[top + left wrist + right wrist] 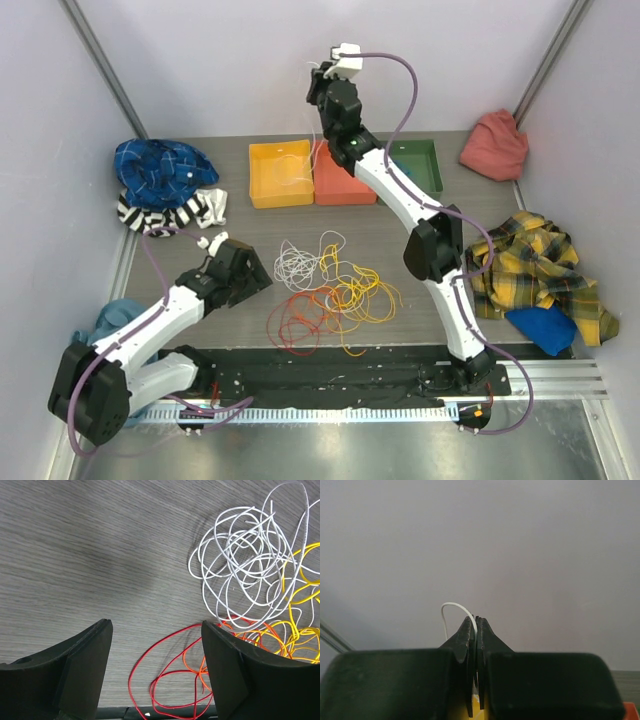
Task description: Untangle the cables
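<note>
The white cable [451,606] needs to be lowered over the yellow bin by my right gripper, which should tilt downward first.
The cables lie in a loose tangle mid-table: a white coil [297,263], yellow loops [365,290], and orange and red loops [300,322]. My left gripper [256,275] is open and empty, low beside the tangle's left edge. In the left wrist view my left gripper [156,625] has its jaws wide apart over red loops [165,677], with the white coil [245,565] and yellow loops [300,585] ahead to the right. My right gripper [318,85] is raised high over the bins and shut on a white cable [451,606] pinched at its tips [476,620].
A yellow bin [256,190], an orange-red bin [340,188] and a green bin [428,160] stand at the back. Clothes lie around: blue and striped at back left [160,170], red at back right [495,145], plaid at right [535,260]. A black mat [330,375] runs along the front.
</note>
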Controlling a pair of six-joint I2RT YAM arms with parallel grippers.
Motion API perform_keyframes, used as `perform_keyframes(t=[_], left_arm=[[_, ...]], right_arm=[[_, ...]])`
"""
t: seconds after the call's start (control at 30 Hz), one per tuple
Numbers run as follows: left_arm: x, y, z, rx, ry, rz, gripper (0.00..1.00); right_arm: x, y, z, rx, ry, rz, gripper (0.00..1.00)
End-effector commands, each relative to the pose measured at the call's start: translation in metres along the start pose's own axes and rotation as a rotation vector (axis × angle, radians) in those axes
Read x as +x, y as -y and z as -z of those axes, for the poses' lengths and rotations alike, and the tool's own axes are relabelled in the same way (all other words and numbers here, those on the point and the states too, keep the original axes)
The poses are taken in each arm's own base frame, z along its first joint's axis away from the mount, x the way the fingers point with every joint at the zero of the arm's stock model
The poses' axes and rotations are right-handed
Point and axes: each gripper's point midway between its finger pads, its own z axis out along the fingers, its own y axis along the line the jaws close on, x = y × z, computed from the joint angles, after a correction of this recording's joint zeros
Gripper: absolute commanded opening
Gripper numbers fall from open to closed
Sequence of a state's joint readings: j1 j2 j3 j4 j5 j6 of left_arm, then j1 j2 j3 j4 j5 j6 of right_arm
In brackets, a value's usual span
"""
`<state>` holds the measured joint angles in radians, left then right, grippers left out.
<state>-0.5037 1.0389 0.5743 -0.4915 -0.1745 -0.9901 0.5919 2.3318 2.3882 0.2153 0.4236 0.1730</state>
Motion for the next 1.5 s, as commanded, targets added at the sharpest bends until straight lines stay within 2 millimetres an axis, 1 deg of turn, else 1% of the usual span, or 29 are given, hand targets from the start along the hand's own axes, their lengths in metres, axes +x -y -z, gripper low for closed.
perform_keyframes(t=[0.0,0.07,0.1,0.13,0.17,0.2,0.27,0.4,0.5,0.57,0.63,0.67,0.73,0.8,0.87,0.93,0.97,1.0,1.03,1.07,1.1,1.13,1.17,1.2,1.23,1.3,1.37,1.4,1.47], left_arm=[[-0.009,0.013,-0.004,0.035,0.027,0.000,0.76],[-0.010,0.015,-0.005,0.033,0.022,-0.005,0.76],[-0.009,0.015,-0.007,0.025,0.015,-0.006,0.76],[-0.009,0.016,-0.008,0.028,0.010,-0.007,0.76],[-0.008,0.017,-0.009,0.026,0.003,-0.007,0.76],[-0.007,0.017,-0.011,0.021,-0.003,-0.006,0.76],[-0.004,0.020,-0.013,0.031,-0.018,-0.004,0.76],[0.000,0.020,-0.018,0.024,-0.038,0.004,0.75],[0.002,0.018,-0.017,0.022,-0.042,0.007,0.74],[0.002,0.017,-0.015,0.027,-0.033,0.010,0.74],[0.002,0.015,-0.012,0.028,-0.027,0.017,0.74],[0.001,0.014,-0.010,0.034,-0.018,0.023,0.74],[0.000,0.011,-0.006,0.029,-0.005,0.035,0.74],[-0.005,0.009,0.000,0.032,0.027,0.046,0.74],[-0.010,0.008,0.008,0.046,0.058,0.057,0.75],[-0.014,0.005,0.012,0.043,0.081,0.061,0.75],[-0.015,0.006,0.015,0.051,0.090,0.064,0.76],[-0.016,0.006,0.016,0.051,0.094,0.061,0.76],[-0.015,0.003,0.016,0.044,0.091,0.059,0.76],[-0.015,0.003,0.016,0.042,0.090,0.055,0.76],[-0.013,0.002,0.015,0.039,0.083,0.051,0.76],[-0.012,0.002,0.015,0.037,0.078,0.048,0.77],[-0.011,0.002,0.014,0.038,0.074,0.043,0.77],[-0.011,0.002,0.013,0.035,0.070,0.043,0.78],[-0.011,0.002,0.013,0.034,0.068,0.043,0.78],[-0.012,0.004,0.013,0.041,0.071,0.040,0.79],[-0.015,0.008,0.015,0.050,0.078,0.039,0.79],[-0.016,0.008,0.015,0.049,0.081,0.038,0.79],[-0.019,0.010,0.016,0.049,0.089,0.038,0.79]], right_arm=[[-0.028,0.042,-0.009,0.129,0.094,-0.057,0.01],[-0.009,0.067,-0.014,0.196,0.058,-0.050,0.01],[-0.003,0.088,-0.019,0.240,0.048,-0.054,0.01],[0.002,0.096,-0.020,0.256,0.034,-0.050,0.01],[0.019,0.106,-0.022,0.271,-0.003,-0.031,0.01],[0.027,0.113,-0.024,0.266,-0.023,-0.020,0.01],[0.051,0.117,-0.023,0.253,-0.070,0.002,0.01],[0.076,0.098,-0.023,0.148,-0.130,-0.023,0.01],[0.076,0.070,-0.022,0.087,-0.121,-0.016,0.01],[0.069,0.044,-0.020,0.025,-0.108,-0.031,0.01],[0.065,0.026,-0.018,-0.026,-0.107,-0.055,0.01],[0.065,0.011,-0.014,-0.055,-0.111,-0.072,0.01],[0.067,-0.006,-0.009,-0.095,-0.123,-0.090,0.01],[0.075,-0.025,-0.002,-0.124,-0.142,-0.101,0.01],[0.091,-0.040,0.005,-0.146,-0.172,-0.114,0.01],[0.101,-0.043,0.007,-0.149,-0.192,-0.122,0.01],[0.119,-0.044,0.009,-0.147,-0.220,-0.134,0.01],[0.125,-0.045,0.009,-0.148,-0.234,-0.138,0.01],[0.133,-0.047,0.010,-0.155,-0.250,-0.145,0.04],[0.151,-0.046,0.011,-0.160,-0.282,-0.146,0.17],[0.159,-0.046,0.012,-0.161,-0.300,-0.151,0.35],[0.162,-0.046,0.012,-0.162,-0.306,-0.154,0.59],[0.170,-0.044,0.013,-0.160,-0.320,-0.152,0.70],[0.170,-0.046,0.014,-0.162,-0.324,-0.152,0.77],[0.168,-0.046,0.014,-0.159,-0.319,-0.148,0.89],[0.154,-0.046,0.013,-0.143,-0.294,-0.143,0.98],[0.136,-0.047,0.012,-0.132,-0.263,-0.132,1.00],[0.116,-0.046,0.013,-0.126,-0.238,-0.133,1.00],[0.095,-0.042,0.016,-0.095,-0.202,-0.129,1.00]])
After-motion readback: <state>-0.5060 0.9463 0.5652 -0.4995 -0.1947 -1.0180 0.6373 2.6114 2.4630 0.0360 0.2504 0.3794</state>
